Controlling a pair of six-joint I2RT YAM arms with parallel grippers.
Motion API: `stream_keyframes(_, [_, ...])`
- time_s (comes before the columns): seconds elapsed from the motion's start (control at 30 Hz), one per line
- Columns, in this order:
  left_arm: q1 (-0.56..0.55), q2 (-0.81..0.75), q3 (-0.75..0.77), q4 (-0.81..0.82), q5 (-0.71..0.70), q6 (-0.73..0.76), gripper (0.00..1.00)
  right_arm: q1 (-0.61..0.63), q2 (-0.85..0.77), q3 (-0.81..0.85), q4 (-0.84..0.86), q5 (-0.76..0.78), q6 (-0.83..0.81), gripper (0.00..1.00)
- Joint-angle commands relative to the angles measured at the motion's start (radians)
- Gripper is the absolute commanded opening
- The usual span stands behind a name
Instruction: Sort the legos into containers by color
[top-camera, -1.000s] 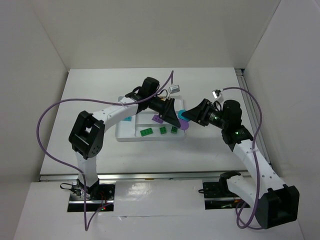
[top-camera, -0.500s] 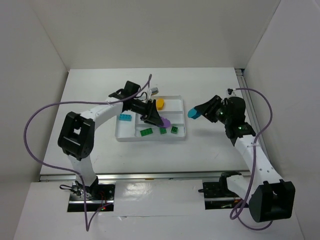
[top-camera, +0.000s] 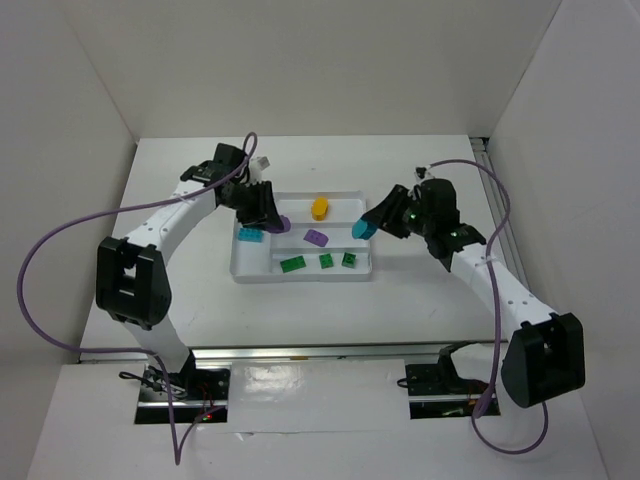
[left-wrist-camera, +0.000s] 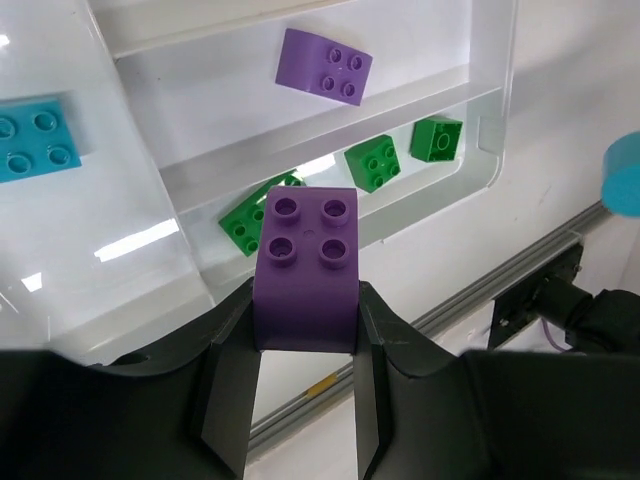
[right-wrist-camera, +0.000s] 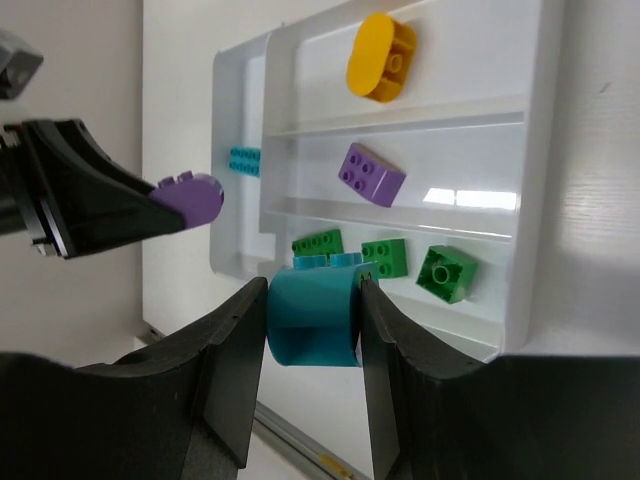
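A purple brick already lies in the tray's middle row, so my left gripper will next go down into that row's empty end by the teal brick's section.
The white tray (top-camera: 300, 275) holds a teal brick (top-camera: 249, 235) in its left section, a yellow oval brick (top-camera: 319, 207) in the far row, a purple brick (top-camera: 316, 238) in the middle row and three green bricks (top-camera: 321, 262) in the near row. My left gripper (top-camera: 272, 224) is shut on a purple brick (left-wrist-camera: 306, 266), held over the tray's left part. My right gripper (top-camera: 366, 226) is shut on a teal oval brick (right-wrist-camera: 315, 318), held above the tray's right end.
The tray lies mid-table (top-camera: 420, 290), with white walls on three sides. A metal rail (top-camera: 300, 352) runs along the near edge. Purple cables loop from both arms.
My left gripper has carried its purple brick left, from the tray's middle to its left part. My right gripper has moved left toward the tray's right end with the teal brick.
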Motion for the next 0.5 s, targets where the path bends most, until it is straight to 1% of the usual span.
stream_keyframes(0.0, [-0.016, 0.027, 0.073, -0.009, -0.051, -0.006, 0.00, 0.078, 0.014, 0.073, -0.004, 0.076, -0.043, 0.00])
stream_keyframes(0.03, [-0.031, 0.042, 0.085, 0.000, -0.052, -0.006, 0.00, 0.088, 0.014, 0.073, -0.014, 0.087, -0.043, 0.00])
stream_keyframes(0.2, [-0.041, 0.158, 0.156, 0.054, -0.047, -0.040, 0.00, 0.088, 0.014, 0.073, -0.026, 0.097, -0.043, 0.00])
stream_keyframes(0.23, [-0.041, 0.208, 0.183, 0.045, -0.059, -0.052, 0.00, 0.088, 0.014, 0.082, -0.026, 0.097, -0.043, 0.00])
stream_keyframes(0.27, [-0.041, 0.239, 0.258, 0.014, -0.076, -0.052, 0.00, 0.088, 0.014, 0.082, -0.049, 0.097, -0.043, 0.00])
stream_keyframes(0.33, [-0.054, 0.285, 0.312, -0.055, -0.127, -0.061, 0.00, 0.088, 0.014, 0.082, -0.058, 0.111, -0.043, 0.00])
stream_keyframes(0.43, [-0.076, 0.285, 0.283, -0.055, -0.148, -0.052, 0.00, 0.088, -0.004, 0.082, -0.080, 0.133, -0.052, 0.00])
stream_keyframes(0.47, [-0.076, 0.271, 0.236, -0.034, -0.148, -0.052, 0.00, 0.088, -0.005, 0.082, -0.080, 0.143, -0.052, 0.00])
